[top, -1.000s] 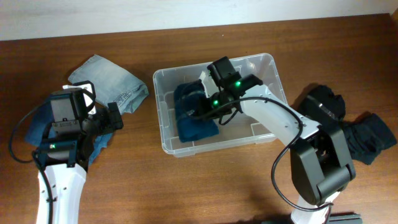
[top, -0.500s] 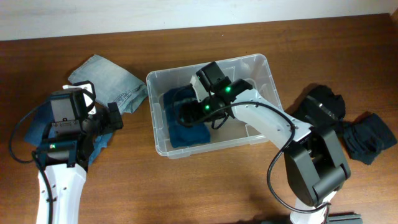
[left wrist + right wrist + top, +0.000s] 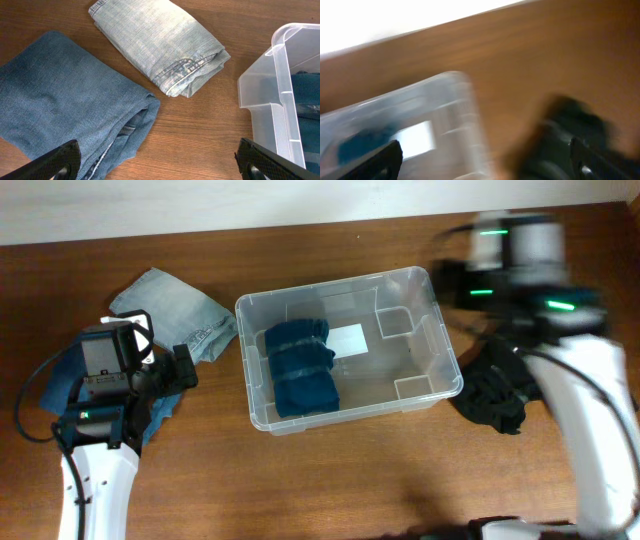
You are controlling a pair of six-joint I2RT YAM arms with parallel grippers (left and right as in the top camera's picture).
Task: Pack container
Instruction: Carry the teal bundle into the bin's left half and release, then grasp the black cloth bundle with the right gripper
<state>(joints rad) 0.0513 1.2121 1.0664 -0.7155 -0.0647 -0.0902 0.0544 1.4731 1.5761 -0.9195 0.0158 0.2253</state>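
The container is half bare, and the black garment's edge point(image 3: 529, 384) point(image 3: 594, 131) opposite the container is below my right gripper, to the right in the overhead view. I will lower my right gripper there.
The clear container point(image 3: 432, 330) stands mid-table with a white label point(image 3: 347, 338) on its floor. A folded dark blue garment point(image 3: 303, 367) lies in its left part. My right arm point(image 3: 520, 250) is blurred above the container's far right corner. My right gripper point(image 3: 482, 165) is open with nothing in it, over the container's right rim point(image 3: 465, 115) and a black garment point(image 3: 570, 130). My left gripper point(image 3: 160, 167) is open and empty above bare wood, between a mid-blue denim piece point(image 3: 65, 105) and the container's corner point(image 3: 272, 85).
A folded light denim garment point(image 3: 175, 315) lies left of the container, also seen in the left wrist view point(image 3: 157, 47). Black garments point(image 3: 492, 398) are piled to the right of the container. A pale wall runs along the table's far edge.
My right gripper has opened, left the dark blue garment in the container, and swung up and out to the right. The container slid slightly left. The left arm has stayed still.
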